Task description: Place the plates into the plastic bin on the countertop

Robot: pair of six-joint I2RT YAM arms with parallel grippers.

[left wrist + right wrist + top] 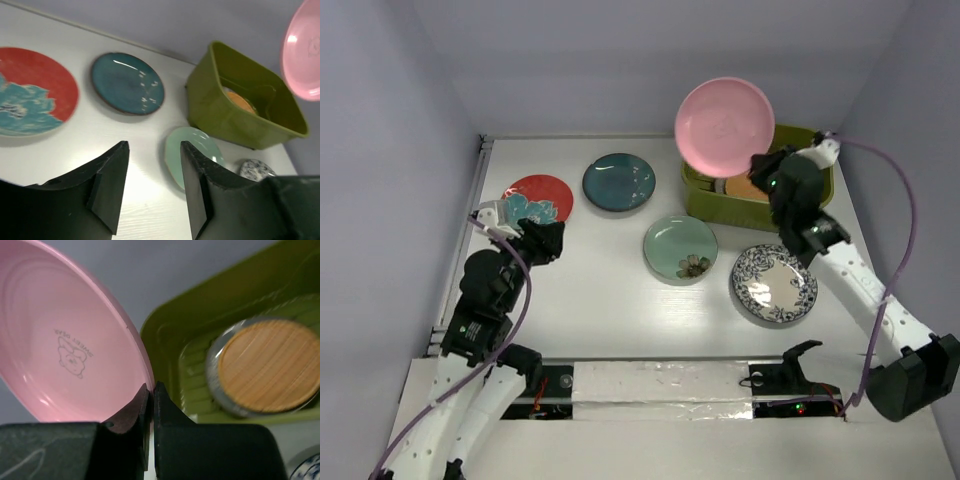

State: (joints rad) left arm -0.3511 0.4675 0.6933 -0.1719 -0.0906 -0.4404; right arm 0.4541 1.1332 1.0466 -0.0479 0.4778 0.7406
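My right gripper lowers toward the right in its wrist view next and releases the pink plate, since the green bin lies below the gripper on that side.
My right gripper is shut on the rim of the pink plate and holds it tilted up above the left end of the olive-green plastic bin. In the right wrist view the pink plate is pinched between my fingers, and a round woven wicker plate on a grey one lies in the bin. The red flower plate, dark teal plate, mint green plate and white-and-blue plate lie on the countertop. My left gripper is open and empty beside the red plate.
Pale lavender walls bound the countertop at the back and both sides. A strip of silvery tape runs along the near edge between the arm bases. A purple cable loops beside the right arm.
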